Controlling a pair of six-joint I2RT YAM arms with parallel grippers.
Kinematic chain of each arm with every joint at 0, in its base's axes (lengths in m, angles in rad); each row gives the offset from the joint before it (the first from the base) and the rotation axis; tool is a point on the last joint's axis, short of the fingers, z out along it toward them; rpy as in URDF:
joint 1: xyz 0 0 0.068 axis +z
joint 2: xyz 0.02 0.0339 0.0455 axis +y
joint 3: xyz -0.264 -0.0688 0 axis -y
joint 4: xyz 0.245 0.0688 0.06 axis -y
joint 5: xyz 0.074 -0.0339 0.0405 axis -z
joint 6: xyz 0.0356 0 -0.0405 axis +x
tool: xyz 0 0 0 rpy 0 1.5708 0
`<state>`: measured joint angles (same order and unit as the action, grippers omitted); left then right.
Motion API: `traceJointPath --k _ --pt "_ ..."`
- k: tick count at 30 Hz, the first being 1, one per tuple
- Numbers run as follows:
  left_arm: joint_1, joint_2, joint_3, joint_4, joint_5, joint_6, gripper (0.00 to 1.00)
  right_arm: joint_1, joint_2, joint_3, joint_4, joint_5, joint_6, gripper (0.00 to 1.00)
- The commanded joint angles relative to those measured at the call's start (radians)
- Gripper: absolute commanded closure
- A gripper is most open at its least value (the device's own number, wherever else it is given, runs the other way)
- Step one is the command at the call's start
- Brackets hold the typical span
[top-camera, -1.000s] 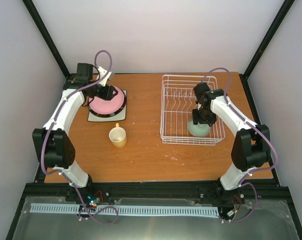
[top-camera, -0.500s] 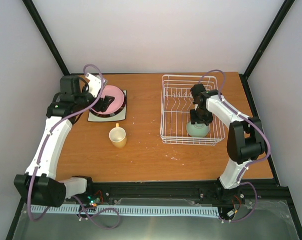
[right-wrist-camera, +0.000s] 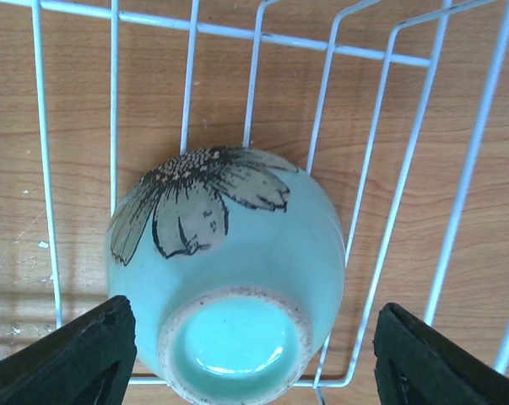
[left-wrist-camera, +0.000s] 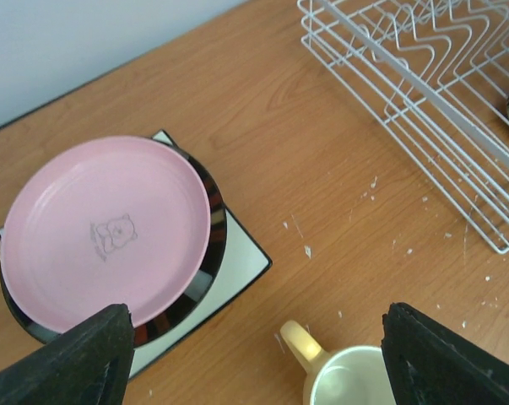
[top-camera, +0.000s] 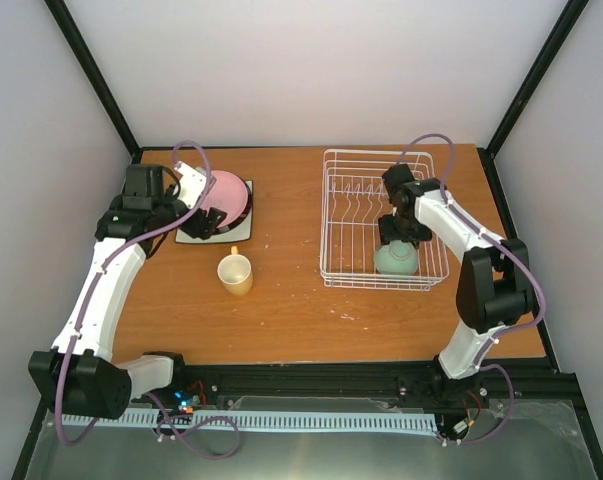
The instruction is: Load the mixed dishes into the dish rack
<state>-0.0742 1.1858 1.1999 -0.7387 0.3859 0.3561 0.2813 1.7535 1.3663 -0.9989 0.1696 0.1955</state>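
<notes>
My left gripper is to move back and down onto the pale yellow mug's rim, on the mug's side away from the rack, because the mug's opening faces up.
The pink round plate [top-camera: 227,192] [left-wrist-camera: 106,224] lies on top of the black-rimmed round plate [left-wrist-camera: 210,249], which rests on the white square plate [left-wrist-camera: 241,263] at the table's back left. My left gripper [top-camera: 210,222] [left-wrist-camera: 258,363] hovers open over that stack's near edge, holding nothing. The pale yellow mug [top-camera: 235,272] [left-wrist-camera: 347,384] stands upright just in front of it. The mint-green bowl [top-camera: 397,259] [right-wrist-camera: 229,270] sits upside down in the near right corner of the dish rack [top-camera: 325,215] [right-wrist-camera: 279,37]. My right gripper [top-camera: 396,233] [right-wrist-camera: 262,354] is open just above it, fingers wide on either side.
The rack's upright divider prongs [top-camera: 366,187] [left-wrist-camera: 431,38] line its far half. White crumbs [left-wrist-camera: 372,190] dot the wood between the mug and the rack. Black frame posts stand at the table's back corners.
My left gripper has opened and let the pink plate down onto the stack, and the arm has drawn back. My right gripper has opened wide off the bowl in the rack.
</notes>
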Motion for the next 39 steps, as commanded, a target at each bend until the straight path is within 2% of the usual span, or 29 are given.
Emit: traceJointPath --k 1,5,8,13,16,19,23,27,39 --pt "0.001 -0.013 0.0 -0.072 -0.027 0.022 0.19 0.001 -0.077 0.022 0.013 0.041 -0.002 0.23" --pt "0.001 -0.02 0.003 -0.145 -0.062 0.027 0.2 0.022 -0.202 0.04 0.067 0.036 -0.022 0.24" --pt "0.001 -0.016 -0.011 -0.198 -0.083 0.041 0.24 0.071 -0.286 0.068 0.119 -0.036 -0.05 0.26" --pt "-0.006 0.009 -0.077 -0.235 -0.159 0.055 0.27 0.236 -0.238 0.175 0.074 0.007 -0.065 0.28" --pt "-0.022 0.023 -0.113 -0.24 -0.208 0.06 0.27 0.298 -0.211 0.176 0.088 0.019 -0.062 0.28" --pt "-0.035 0.042 -0.14 -0.257 -0.277 0.061 0.29 0.309 -0.199 0.175 0.111 -0.021 -0.05 0.28" --pt "-0.064 0.071 -0.117 -0.29 -0.216 0.032 0.29 0.311 -0.187 0.179 0.123 -0.031 -0.055 0.28" --pt "-0.086 0.13 -0.113 -0.322 -0.221 0.013 0.3 0.311 -0.187 0.177 0.128 -0.028 -0.073 0.28" --pt "-0.12 0.264 -0.115 -0.292 -0.182 -0.005 0.44 0.31 -0.201 0.213 0.109 -0.008 -0.088 0.28"
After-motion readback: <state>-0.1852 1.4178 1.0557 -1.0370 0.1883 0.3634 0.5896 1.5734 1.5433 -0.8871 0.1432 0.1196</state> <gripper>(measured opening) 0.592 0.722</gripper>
